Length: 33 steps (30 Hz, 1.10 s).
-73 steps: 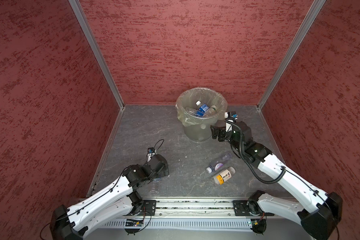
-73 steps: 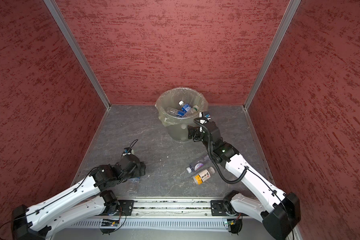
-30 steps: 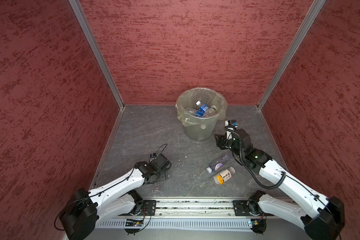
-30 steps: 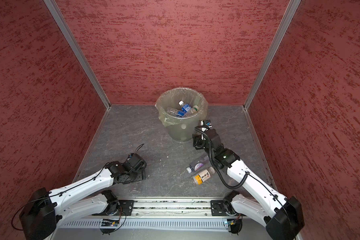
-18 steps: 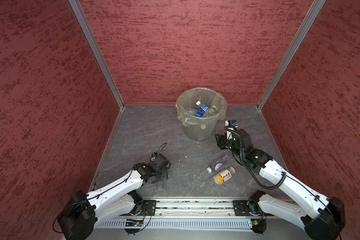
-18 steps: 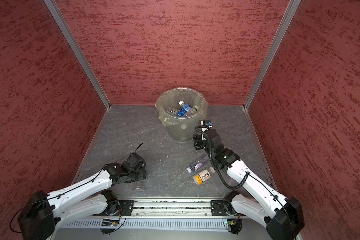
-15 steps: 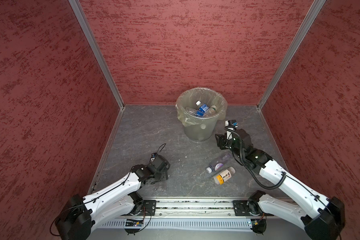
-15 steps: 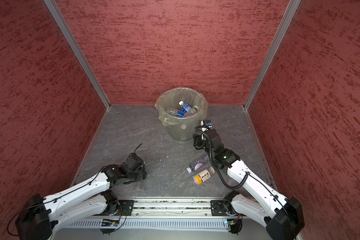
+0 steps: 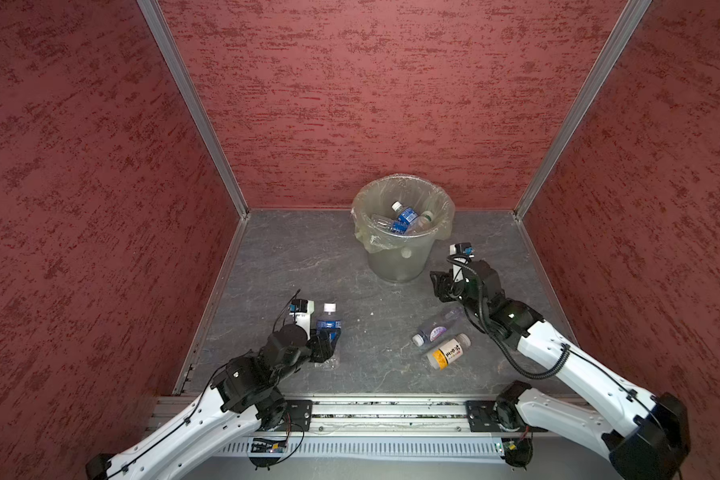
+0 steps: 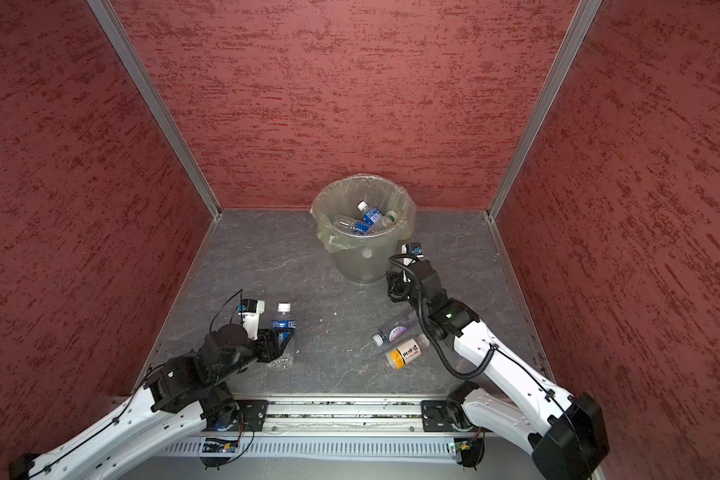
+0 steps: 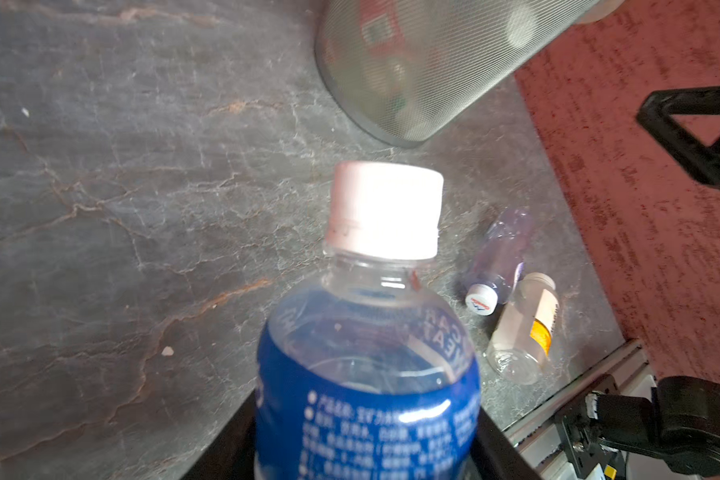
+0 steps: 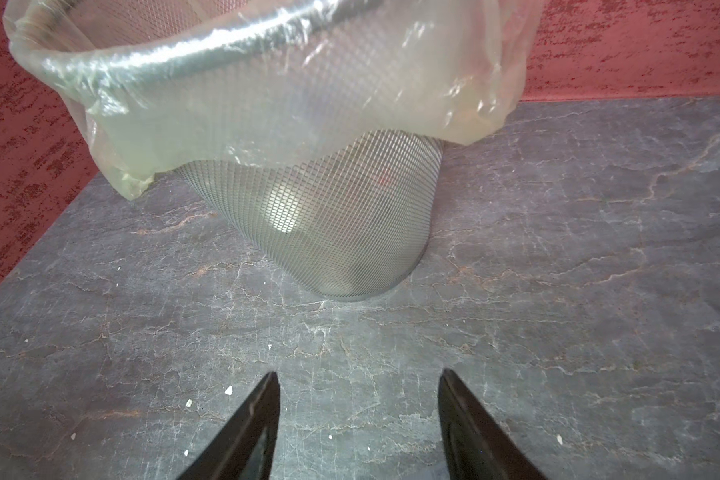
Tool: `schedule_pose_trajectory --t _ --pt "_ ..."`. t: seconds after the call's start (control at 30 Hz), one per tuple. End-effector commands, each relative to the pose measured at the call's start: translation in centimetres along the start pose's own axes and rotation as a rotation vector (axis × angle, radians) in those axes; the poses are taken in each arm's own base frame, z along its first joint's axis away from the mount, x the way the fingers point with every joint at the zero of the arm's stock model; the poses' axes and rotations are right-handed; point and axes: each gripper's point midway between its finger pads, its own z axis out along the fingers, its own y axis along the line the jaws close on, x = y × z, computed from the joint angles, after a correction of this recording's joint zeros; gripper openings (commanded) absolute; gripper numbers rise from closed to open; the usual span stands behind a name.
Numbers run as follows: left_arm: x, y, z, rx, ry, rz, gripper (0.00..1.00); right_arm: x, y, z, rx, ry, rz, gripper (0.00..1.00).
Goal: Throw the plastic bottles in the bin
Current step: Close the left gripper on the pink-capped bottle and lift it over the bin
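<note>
The bin's rim is well above the floor. My left gripper needs to go up and carry the plastic bottle with the blue label outward over the bin's opening (image 9: 403, 205) to release it.
My left gripper (image 9: 327, 347) is shut on a plastic bottle (image 9: 328, 326) with a blue label and a white cap. In the left wrist view that bottle (image 11: 371, 374) fills the space between the jaws, cap pointing away. Two more plastic bottles lie side by side on the floor: a clear purple-labelled one (image 9: 437, 328) and a white-yellow labelled one (image 9: 447, 352). The bin (image 9: 400, 257) stands at the back with several bottles (image 9: 406, 216) inside. Beside the bin's base my right gripper (image 12: 358, 378) hangs open and empty above the floor, also visible in a top view (image 10: 393, 286).
Red textured walls (image 9: 100, 208) close in the grey stone floor (image 9: 308, 257) on three sides. A metal rail (image 9: 391, 411) runs along the front edge and carries both arm bases. The bin's bag (image 12: 267, 104) hangs loosely over the mesh wall.
My left gripper has closed on the blue-labelled bottle, which now points its cap toward the back. The right jaws narrowed slightly; that arm stays beside the bin.
</note>
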Motion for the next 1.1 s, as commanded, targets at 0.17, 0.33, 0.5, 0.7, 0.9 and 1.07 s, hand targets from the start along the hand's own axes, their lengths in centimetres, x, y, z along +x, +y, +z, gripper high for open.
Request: schedule_pose_trajectory --t 0.17,0.33,0.5,0.7,0.9,1.07 --pt "-8.0 -6.8 -4.6 0.194 -0.242 0.160 0.47 0.1 -0.1 -0.4 0.010 0.003 0.008 0.61" --pt "-12.5 -11.2 -4.8 0.228 -0.312 0.263 0.47 -0.1 -0.2 -0.5 0.015 -0.007 0.006 0.61" --pt "-18.9 -16.5 -3.1 0.259 -0.390 0.357 0.47 -0.3 -0.2 -0.6 0.015 -0.015 0.001 0.61" --pt "-30.4 -21.6 2.0 0.343 -0.443 0.369 0.47 -0.7 -0.2 -1.0 0.013 -0.027 0.000 0.61" --pt "-38.6 -20.9 13.8 0.263 -0.274 0.307 1.00 -1.1 -0.2 -1.5 0.012 -0.036 0.004 0.63" --pt "-38.9 -19.5 14.7 0.217 -0.278 0.281 0.99 -1.9 -0.4 -2.5 0.021 -0.061 0.012 0.65"
